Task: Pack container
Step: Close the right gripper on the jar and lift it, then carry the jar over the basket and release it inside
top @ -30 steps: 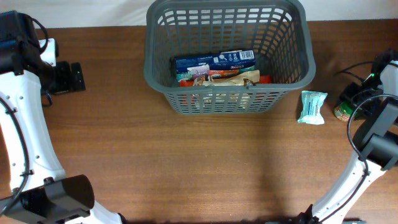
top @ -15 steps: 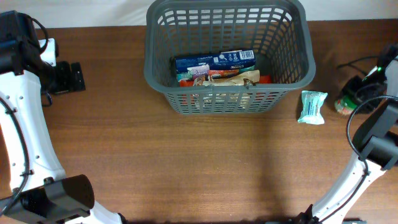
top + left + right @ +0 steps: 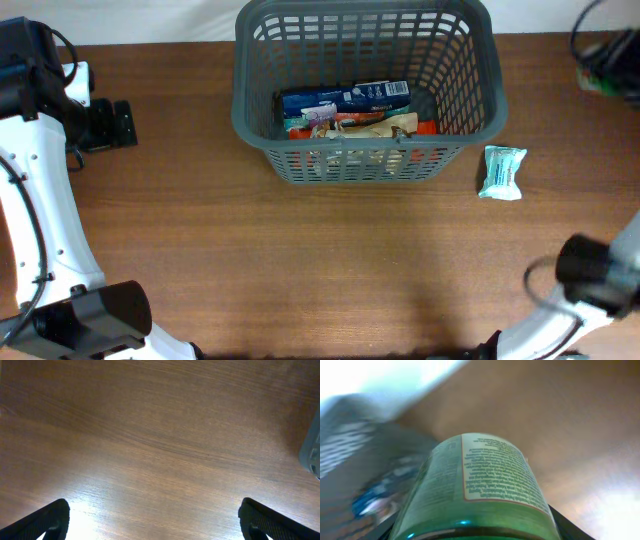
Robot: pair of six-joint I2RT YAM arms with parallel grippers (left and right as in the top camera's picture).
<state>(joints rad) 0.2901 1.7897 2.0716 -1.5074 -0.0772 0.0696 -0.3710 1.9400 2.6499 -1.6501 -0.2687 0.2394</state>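
Observation:
I should next lift my right gripper over the container's rim, then lower it into that gap point(image 3: 424, 103) beside the end of the blue box that is nearest the teal packet.
The dark grey slotted container point(image 3: 365, 165) stands at the table's far middle and holds a blue box point(image 3: 345, 98) and other packets. My right gripper point(image 3: 607, 62) is a blur at the far right, raised off the table. In the right wrist view it point(image 3: 470, 532) is shut on a green jar with a printed label point(image 3: 480, 480), and the container point(image 3: 350, 455) is a grey blur at the left. My left gripper point(image 3: 122, 123) is open and empty over bare wood at the far left; in the left wrist view point(image 3: 155, 522) only its two fingertips show.
A teal packet point(image 3: 501, 171) lies on the table just right of the container. The container's corner point(image 3: 312, 452) shows at the right edge of the left wrist view. Both white arms reach in from the table's front edge.
My right gripper has lifted the green jar off the table at the right edge and swung it up toward the far right corner. The left arm has not moved.

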